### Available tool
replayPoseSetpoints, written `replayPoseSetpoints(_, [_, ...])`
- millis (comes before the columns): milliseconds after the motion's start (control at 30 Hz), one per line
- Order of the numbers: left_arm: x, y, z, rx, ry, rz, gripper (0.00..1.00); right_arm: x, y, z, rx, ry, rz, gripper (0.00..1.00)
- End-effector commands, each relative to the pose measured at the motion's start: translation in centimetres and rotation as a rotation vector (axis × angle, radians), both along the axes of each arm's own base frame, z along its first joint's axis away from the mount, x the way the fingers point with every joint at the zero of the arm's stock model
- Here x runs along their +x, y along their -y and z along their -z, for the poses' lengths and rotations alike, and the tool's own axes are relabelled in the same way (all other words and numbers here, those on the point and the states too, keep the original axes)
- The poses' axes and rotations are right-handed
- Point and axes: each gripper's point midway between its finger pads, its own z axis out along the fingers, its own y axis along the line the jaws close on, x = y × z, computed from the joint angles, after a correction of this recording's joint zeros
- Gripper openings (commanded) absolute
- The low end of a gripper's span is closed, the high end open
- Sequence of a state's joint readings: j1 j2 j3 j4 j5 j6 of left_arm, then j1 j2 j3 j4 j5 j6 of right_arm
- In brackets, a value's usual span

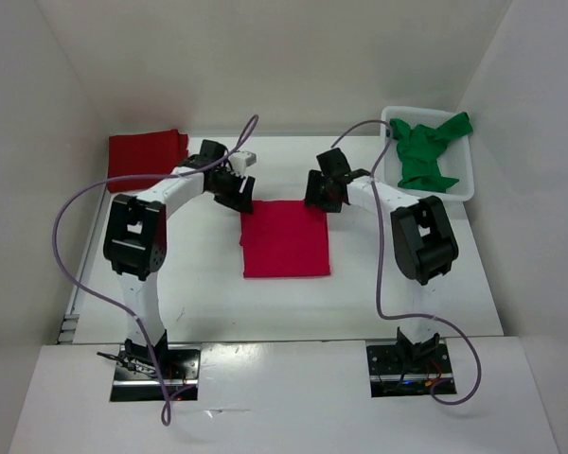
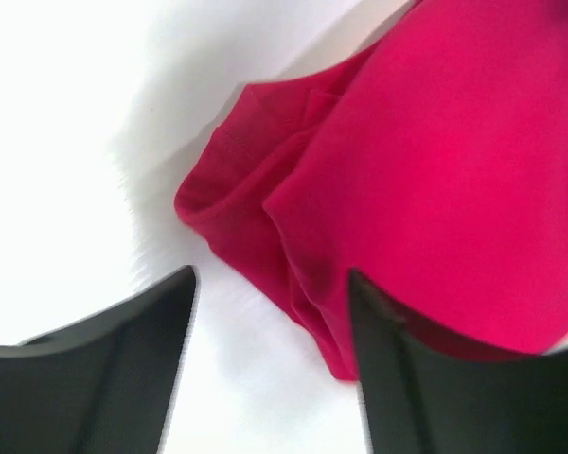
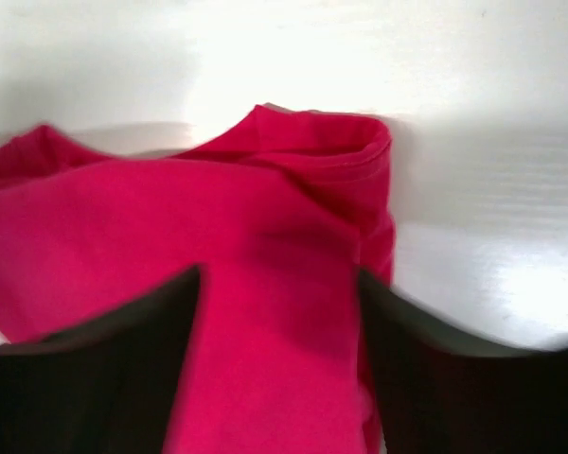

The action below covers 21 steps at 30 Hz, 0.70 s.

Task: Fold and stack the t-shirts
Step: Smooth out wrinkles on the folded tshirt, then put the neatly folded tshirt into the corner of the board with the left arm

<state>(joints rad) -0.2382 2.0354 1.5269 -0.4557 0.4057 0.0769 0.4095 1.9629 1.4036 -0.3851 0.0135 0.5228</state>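
Observation:
My left gripper moves back from the t-shirt's far corner and down next, tilting low onto the crimson t-shirt's side edge, where a fold sticks out.
The crimson t-shirt (image 1: 285,238) lies folded into a rectangle at the table's middle. My left gripper (image 1: 239,194) is open just above its far left corner; the left wrist view shows that corner (image 2: 435,170) between the fingers (image 2: 104,378). My right gripper (image 1: 322,196) is open above the far right corner; the right wrist view shows cloth (image 3: 265,284) between the fingers (image 3: 454,388). The dark red t-shirt (image 1: 147,156) lies folded at the far left. The green t-shirt (image 1: 431,151) is crumpled in the basket.
The white perforated basket (image 1: 466,184) stands at the far right against the wall. White enclosure walls ring the table. Purple cables loop from both arms over the table's sides.

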Motion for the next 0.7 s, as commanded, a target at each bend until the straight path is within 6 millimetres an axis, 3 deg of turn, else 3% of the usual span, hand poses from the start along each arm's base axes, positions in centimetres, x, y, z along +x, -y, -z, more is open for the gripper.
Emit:
replayPoseSetpoints(0, [-0.2,0.1,-7.9,-0.03,0.151,0.009,0.75,0.6,-0.7,-8.5,0.06,0.165,-0.019,0.77])
replayPoseSetpoints(33, [-1.2,0.0,-7.9,-0.032,0.135,0.023,0.8,0.1,-0.5,-9.0,0.06,0.164,-0.019,0.95])
replayPoseSetpoints(67, [-2.0,-0.2,-8.0,-0.047,0.12,0.04,0.85,-0.5,-0.8,-9.8,0.064,0.172,-0.029,1.0])
replayPoseSetpoints(100, [-3.5,-0.2,-7.9,-0.056,0.081,0.051,0.97,-1.5,-0.3,-11.1,0.067,0.179,-0.029,1.0])
replayPoseSetpoints(133, [-5.1,-0.3,-6.3,-0.059,0.016,0.06,1.0,-2.6,-0.3,-10.8,0.062,0.165,-0.039,1.0])
replayPoseSetpoints(167, [-6.5,0.3,-6.0,-0.097,-0.018,0.097,1.0,-3.6,-0.1,-12.6,0.067,0.199,-0.04,1.0])
replayPoseSetpoints(267, [-9.2,0.6,-2.9,-0.135,-0.141,0.122,1.0,-5.8,0.9,-13.1,0.064,0.196,-0.019,1.0])
replayPoseSetpoints(333, [-9.5,0.9,-1.8,-0.149,-0.181,0.12,1.0,-6.9,1.4,-14.8,0.078,0.225,-0.019,1.0])
replayPoseSetpoints(400, [-9.9,1.1,-0.1,-0.178,-0.25,0.115,1.0,-7.5,1.8,-14.8,0.049,0.219,-0.045,1.0])
replayPoseSetpoints(667, [-10.5,0.2,4.9,-0.14,-0.381,0.066,1.0,-7.5,2.6,-18.5,0.017,0.335,-0.093,1.0])
